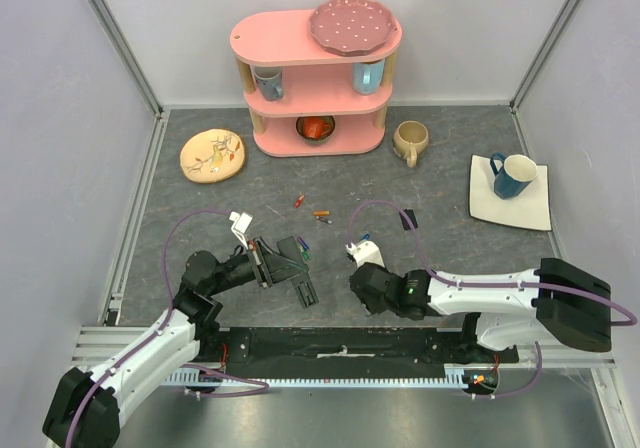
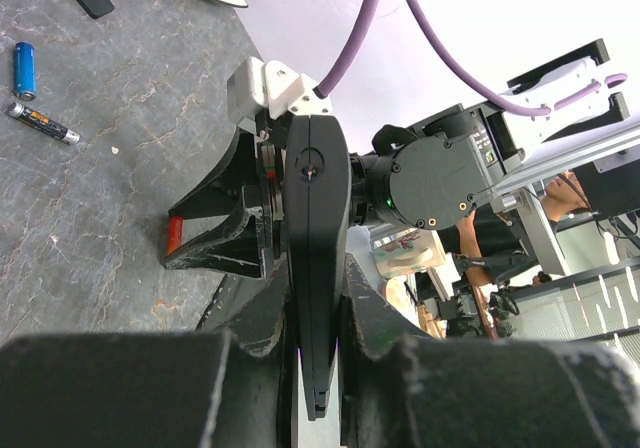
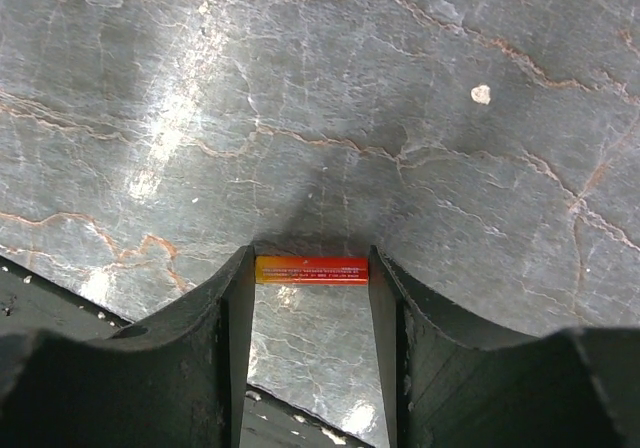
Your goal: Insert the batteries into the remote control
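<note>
The robot will next carry its right gripper outward, turning, over the open spot and release, because the mat is bare between the blue battery and the small black piece.
The remote control [image 2: 316, 218], a slim black bar seen edge-on, is clamped between the fingers of my left gripper [image 2: 315, 288], which is shut on it; from above that gripper [image 1: 266, 261] sits left of centre. My right gripper [image 3: 311, 283] holds a red-and-orange battery [image 3: 311, 269] lengthwise, one end against each fingertip, just over the grey mat. In the top view the right gripper [image 1: 362, 255] faces the left one. Loose batteries lie on the mat: a red one [image 1: 298, 201], an orange one [image 1: 321, 213], and a blue one [image 2: 23, 68] beside a dark one [image 2: 42, 124].
My right gripper with its battery stands beside the remote. The black bar [image 1: 304, 288] near the left gripper is the remote it holds, and a small black strip [image 1: 409, 219] lies further right. At the back are a pink shelf [image 1: 315, 78], beige mug [image 1: 409, 141], yellow plate [image 1: 212, 155], and blue mug on a white plate [image 1: 530, 208].
</note>
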